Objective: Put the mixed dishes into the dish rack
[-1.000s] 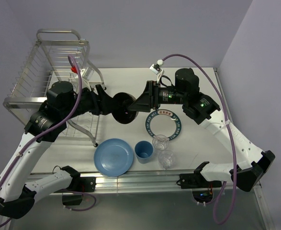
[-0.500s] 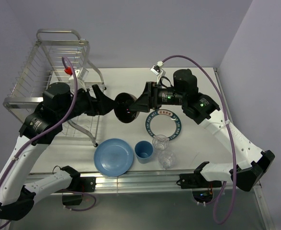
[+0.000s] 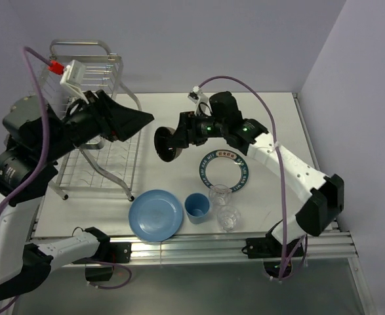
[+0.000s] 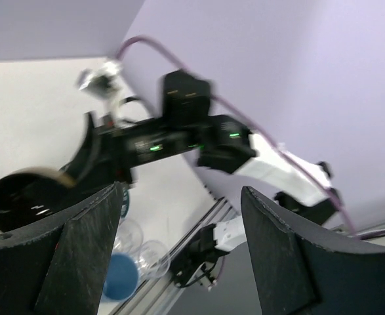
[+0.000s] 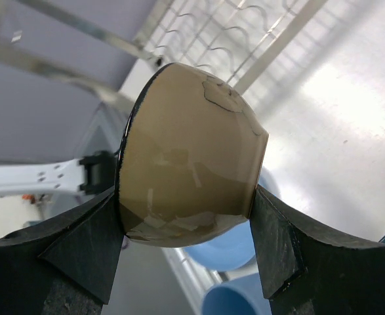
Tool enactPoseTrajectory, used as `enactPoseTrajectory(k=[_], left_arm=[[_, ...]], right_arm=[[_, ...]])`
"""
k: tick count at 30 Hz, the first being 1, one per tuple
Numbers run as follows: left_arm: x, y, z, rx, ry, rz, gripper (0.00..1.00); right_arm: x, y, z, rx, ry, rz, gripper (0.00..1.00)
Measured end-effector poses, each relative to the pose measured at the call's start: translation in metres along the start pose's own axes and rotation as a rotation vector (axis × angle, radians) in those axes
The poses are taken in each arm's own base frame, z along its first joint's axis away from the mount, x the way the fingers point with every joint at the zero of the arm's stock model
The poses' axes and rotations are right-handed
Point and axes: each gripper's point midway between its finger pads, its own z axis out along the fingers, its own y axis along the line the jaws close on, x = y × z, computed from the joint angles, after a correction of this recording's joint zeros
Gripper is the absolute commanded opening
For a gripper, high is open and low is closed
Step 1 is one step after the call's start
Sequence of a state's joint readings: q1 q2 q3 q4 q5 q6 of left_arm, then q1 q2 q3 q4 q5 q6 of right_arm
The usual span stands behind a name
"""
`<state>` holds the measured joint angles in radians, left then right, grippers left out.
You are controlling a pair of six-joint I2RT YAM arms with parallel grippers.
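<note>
My right gripper swings to the left in the top view next, down onto the rack's slotted lower level. It then lets go of the bowl, because the bowl hangs on edge.
The small black bowl, tan on its outer side in the right wrist view, hangs on edge above the table with my right gripper shut on it, one finger on each side. My left gripper is open and empty, raised beside the dish rack and apart from the bowl. On the table lie the light-blue plate, the light-blue cup, two clear glasses and the white lettered-rim plate.
The silver wire rack stands at the far left of the table, its slotted tier showing behind the bowl. The plates, cup and glasses crowd the front middle. The table's front rail runs just in front of them.
My left gripper has let go of the bowl, opened and drawn back up and left toward the rack. The right gripper keeps the bowl and has shifted a little left.
</note>
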<state>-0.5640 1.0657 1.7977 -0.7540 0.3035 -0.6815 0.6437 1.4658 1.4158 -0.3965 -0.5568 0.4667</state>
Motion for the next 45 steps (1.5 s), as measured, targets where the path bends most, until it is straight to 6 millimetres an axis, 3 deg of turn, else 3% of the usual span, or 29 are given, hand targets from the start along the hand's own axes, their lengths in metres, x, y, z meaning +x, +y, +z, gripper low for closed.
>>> enactPoseTrajectory(k=[4,8,14,26,36,45], left_arm=[[-0.018,-0.025,-0.009,0.071,-0.042,0.005,0.78],[-0.022,-0.035,-0.011,0.116,-0.052,-0.005,0.78],[-0.031,-0.042,-0.006,0.15,-0.079,0.009,0.79],[-0.037,-0.042,-0.015,0.179,-0.172,0.07,0.81],[-0.027,-0.029,-0.021,0.165,-0.211,0.097,0.81],[-0.026,-0.024,-0.036,0.139,-0.251,0.126,0.81]], right_arm=[[-0.009,-0.024,0.032,0.04,0.008,-0.018,0.0],[-0.033,-0.034,0.063,0.046,-0.019,-0.062,0.0],[-0.071,-0.045,0.112,0.046,-0.079,-0.165,0.0],[-0.094,-0.08,0.186,0.042,-0.134,-0.324,0.0],[-0.078,-0.106,0.235,0.063,-0.125,-0.462,0.0],[-0.076,-0.096,0.265,0.064,-0.149,-0.651,0.0]])
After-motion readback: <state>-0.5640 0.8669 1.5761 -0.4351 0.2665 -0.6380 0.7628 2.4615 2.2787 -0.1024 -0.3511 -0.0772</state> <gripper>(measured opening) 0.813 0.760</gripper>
